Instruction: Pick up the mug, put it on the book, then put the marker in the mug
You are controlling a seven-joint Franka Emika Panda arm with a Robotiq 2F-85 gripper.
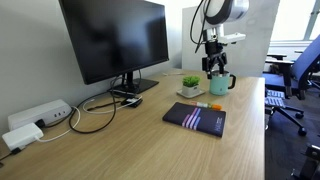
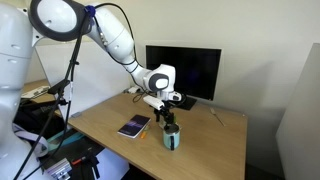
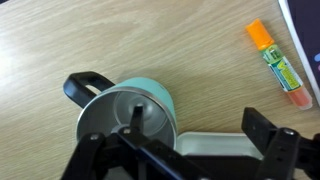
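Note:
My gripper lowers its open fingers astride the mug's rim on the marker's side [image 2: 165, 128] [image 3: 171, 114] next and closes them, as that rim lies between them below.
The teal-green mug [image 1: 221, 85] stands upright on the wooden desk, next to the small potted plant. It also shows in an exterior view [image 2: 173, 140] and in the wrist view [image 3: 140, 108], with its dark handle pointing left. My gripper [image 1: 213, 68] [image 2: 168, 123] [image 3: 200, 135] is open right above the mug. One finger reaches inside the mug's rim and the other is outside its wall. The navy striped book [image 1: 196, 118] [image 2: 134, 126] lies flat nearer the desk's front. The orange marker [image 3: 279, 65] [image 1: 209, 104] lies on the desk between mug and book.
A small potted plant [image 1: 190, 85] stands beside the mug. A large monitor [image 1: 115, 38] on a stand is at the back, with cables and a white power strip [image 1: 40, 116] beside it. A pale object [image 3: 215, 146] lies partly hidden under my gripper.

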